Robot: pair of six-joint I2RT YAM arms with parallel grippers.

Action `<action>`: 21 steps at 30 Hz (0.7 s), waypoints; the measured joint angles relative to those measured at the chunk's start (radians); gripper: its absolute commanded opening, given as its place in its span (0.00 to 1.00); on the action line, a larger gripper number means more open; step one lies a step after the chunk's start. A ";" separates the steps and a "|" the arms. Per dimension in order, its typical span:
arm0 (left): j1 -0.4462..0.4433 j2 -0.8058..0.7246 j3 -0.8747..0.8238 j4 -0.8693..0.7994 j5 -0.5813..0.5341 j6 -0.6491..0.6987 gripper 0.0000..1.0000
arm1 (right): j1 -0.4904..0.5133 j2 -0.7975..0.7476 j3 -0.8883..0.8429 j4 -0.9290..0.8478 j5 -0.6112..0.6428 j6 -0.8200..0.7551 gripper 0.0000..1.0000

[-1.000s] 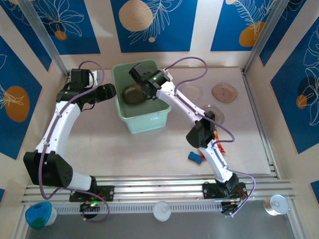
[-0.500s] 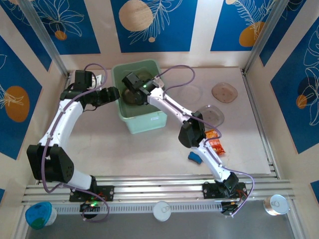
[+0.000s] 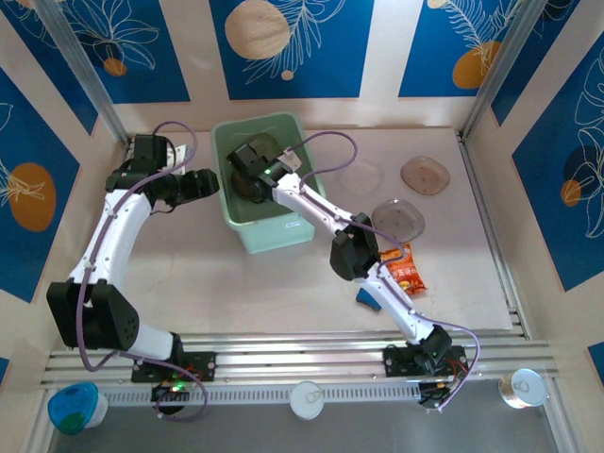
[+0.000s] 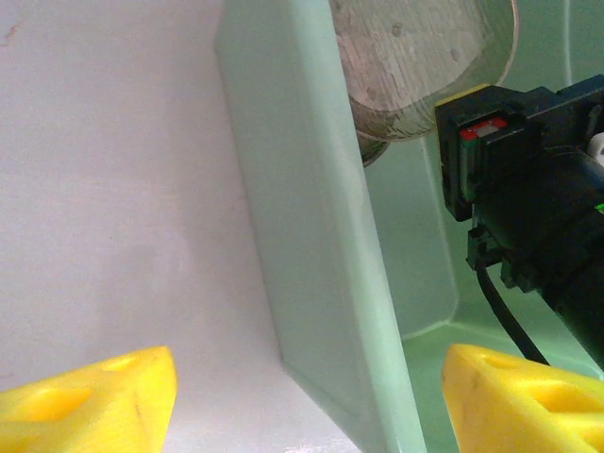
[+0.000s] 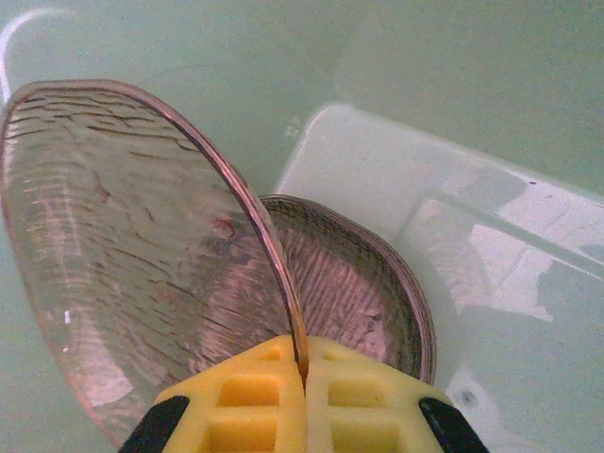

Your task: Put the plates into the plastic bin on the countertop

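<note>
The smoky-brown plate still stands on edge above the flat brown plate on the bin's bottom. It goes down toward that flat plate next, and my right gripper releases the smoky-brown plate's rim.
The mint-green plastic bin (image 3: 279, 232) stands at the back middle of the countertop (image 3: 217, 283). My right gripper (image 5: 304, 363) is inside it, shut on the rim of a smoky-brown plate (image 5: 123, 245) that stands on edge. Another brown plate (image 5: 354, 283) lies flat on the bin floor beneath it. My left gripper (image 4: 307, 396) is open and straddles the bin's left wall (image 4: 311, 236), one yellow finger (image 4: 94, 396) over the countertop and the other inside. On the countertop to the right lie a brown plate (image 3: 425, 176), a smoky plate (image 3: 397, 220) and a clear plate (image 3: 360, 176).
An orange-red snack packet (image 3: 407, 268) and a small blue object (image 3: 368, 299) lie near the right arm's forearm. Cream walls with blue panels close in the back and both sides. The right arm stretches diagonally across the countertop's middle into the bin.
The right gripper has carried its plate leftward and deeper into the bin, its elbow swinging down and left. The left gripper has stayed at the bin's left wall.
</note>
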 measured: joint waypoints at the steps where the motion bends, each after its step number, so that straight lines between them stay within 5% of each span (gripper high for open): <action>1: 0.000 -0.002 0.000 -0.002 0.000 0.001 0.74 | 0.000 0.006 0.001 0.007 0.000 -0.001 0.00; 10: 0.006 -0.002 0.000 -0.006 -0.007 0.008 0.75 | 0.000 0.055 0.008 0.048 -0.014 -0.007 0.02; 21: 0.011 -0.013 0.000 -0.006 -0.008 0.008 0.75 | 0.000 0.083 0.012 0.060 -0.044 0.001 0.26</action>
